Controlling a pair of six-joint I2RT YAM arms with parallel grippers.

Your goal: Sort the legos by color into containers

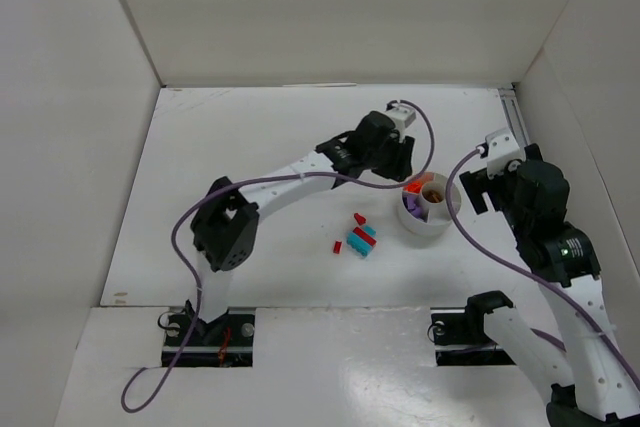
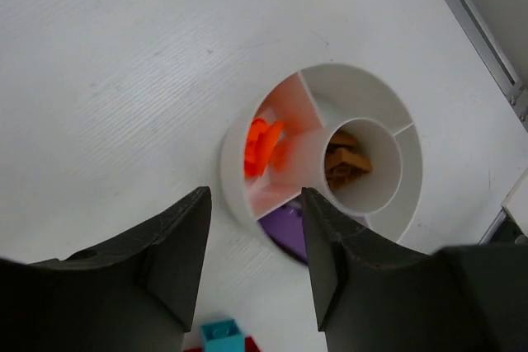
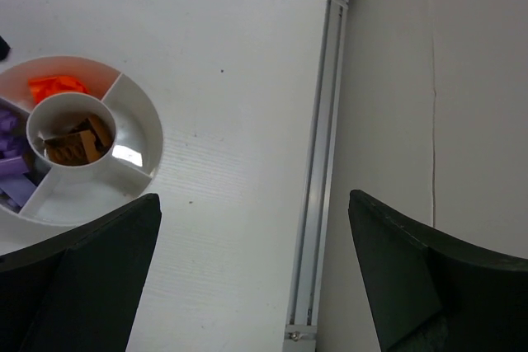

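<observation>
The farther small red piece lies alone below, to the left in the top view, so my right gripper next needs to go past the bowl and down onto it.
The white divided bowl stands right of centre. In the left wrist view it holds orange legos in one wedge, purple legos in another and brown legos in the centre cup. My left gripper is open and empty, over the bowl's left edge. Loose teal and red legos lie on the table left of the bowl. My right gripper is open and empty just right of the bowl.
An aluminium rail runs along the right wall, close to my right gripper. White walls enclose the table on three sides. Two of the bowl's wedges hold nothing. A small red piece lies apart from the teal one.
</observation>
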